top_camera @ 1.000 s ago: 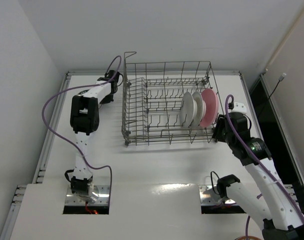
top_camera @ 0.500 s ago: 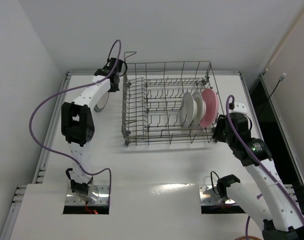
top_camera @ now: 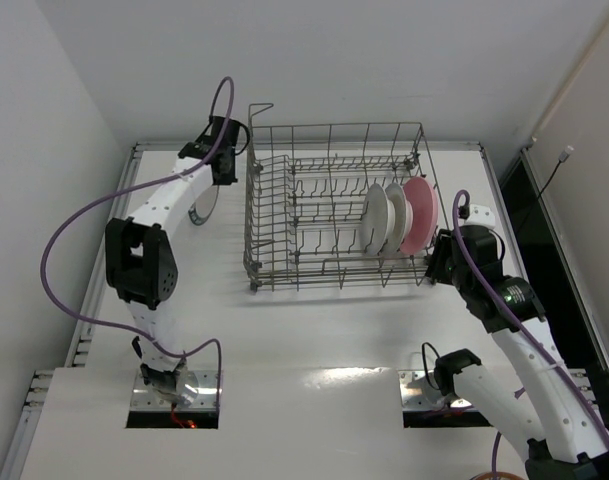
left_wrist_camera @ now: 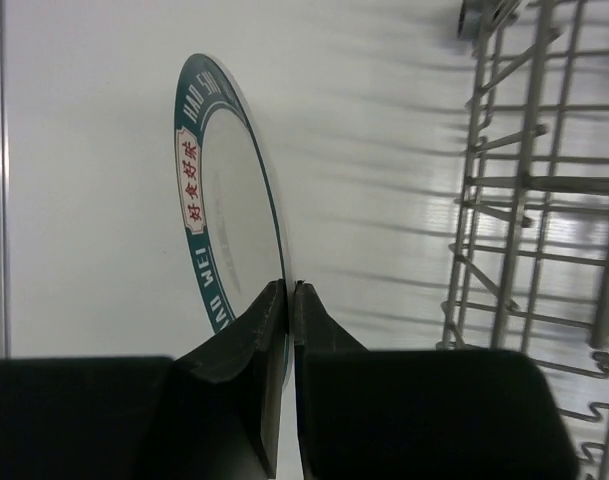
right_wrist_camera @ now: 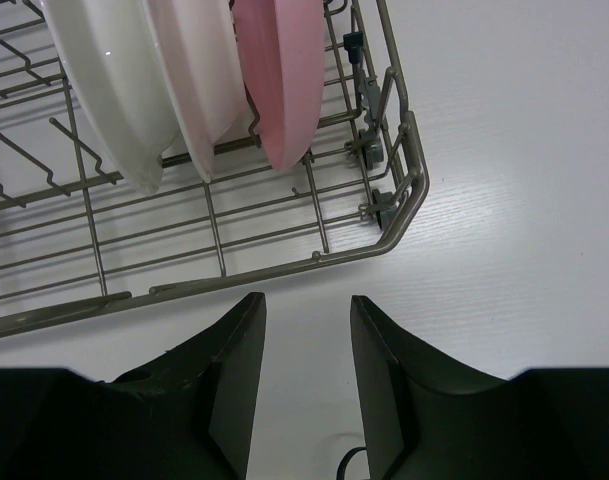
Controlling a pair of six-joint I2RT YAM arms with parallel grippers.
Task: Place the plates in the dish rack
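My left gripper rises over the rack (top_camera: 284,283) next, turning the plate. Then it lowers and releases the plate at the rack's wires beside the whitish plates, since that spot is empty.
A white plate with a dark green lettered rim (left_wrist_camera: 229,220) hangs on edge over the table, left of the dish rack (left_wrist_camera: 544,180). My left gripper (left_wrist_camera: 290,288) is shut on its near rim. From above, that plate (top_camera: 198,206) shows under the left forearm beside the grey wire dish rack (top_camera: 284,283). Three plates stand upright in the rack's right end: a pink one (top_camera: 419,215) and two whitish ones (top_camera: 396,215) (top_camera: 375,218). My right gripper (right_wrist_camera: 306,300) is open and holds nothing, low over the table just outside the rack's near right corner (right_wrist_camera: 384,240).
The rack's left and middle tine rows (top_camera: 304,215) hold nothing. A purple cable (top_camera: 74,250) loops off the left arm. The table's raised left edge (top_camera: 109,250) runs close to the left arm, and a wall stands beyond it.
The left arm has swung its elbow outward to the left and raised its wrist, lifting the lettered plate beside the rack. The right arm has not moved.
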